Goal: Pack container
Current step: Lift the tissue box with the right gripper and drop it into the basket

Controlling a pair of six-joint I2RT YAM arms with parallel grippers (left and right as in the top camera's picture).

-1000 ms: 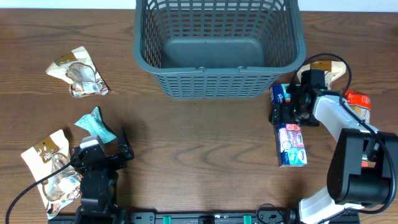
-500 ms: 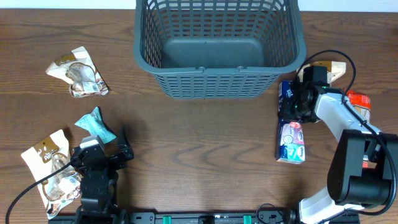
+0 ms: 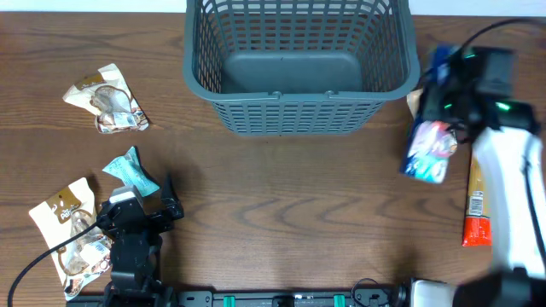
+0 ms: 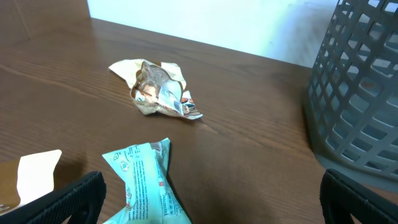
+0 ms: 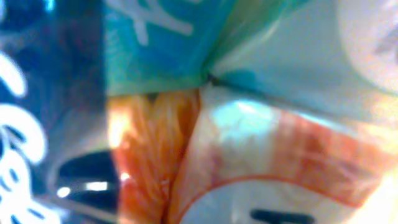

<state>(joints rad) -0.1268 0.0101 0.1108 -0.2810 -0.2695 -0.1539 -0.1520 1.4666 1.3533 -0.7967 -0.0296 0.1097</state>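
The right gripper lifts over the basket's rim next, then lowers and releases the tissue pack, since the bare basket bottom lies to its left in the overhead view.
The container is a large dark grey-blue lattice basket at the back middle of the table, with nothing lying in it; its wall fills the right of the left wrist view. My right gripper hangs raised beside the basket's right rim, shut on a blue, white and pink tissue pack that dangles below it. That pack's blurred wrapper covers the whole right wrist view and hides the fingers. My left gripper rests open at the front left, with a teal pack just ahead of it.
A crumpled brown and white pack lies at the left. A beige pack sits at the front left beside the left arm, and the teal pack is just behind it. An orange-red pack lies at the right edge.
My right gripper closed on the blue and pink pack and lifted it off the table, up and right beside the basket's rim. The left arm has stayed still.
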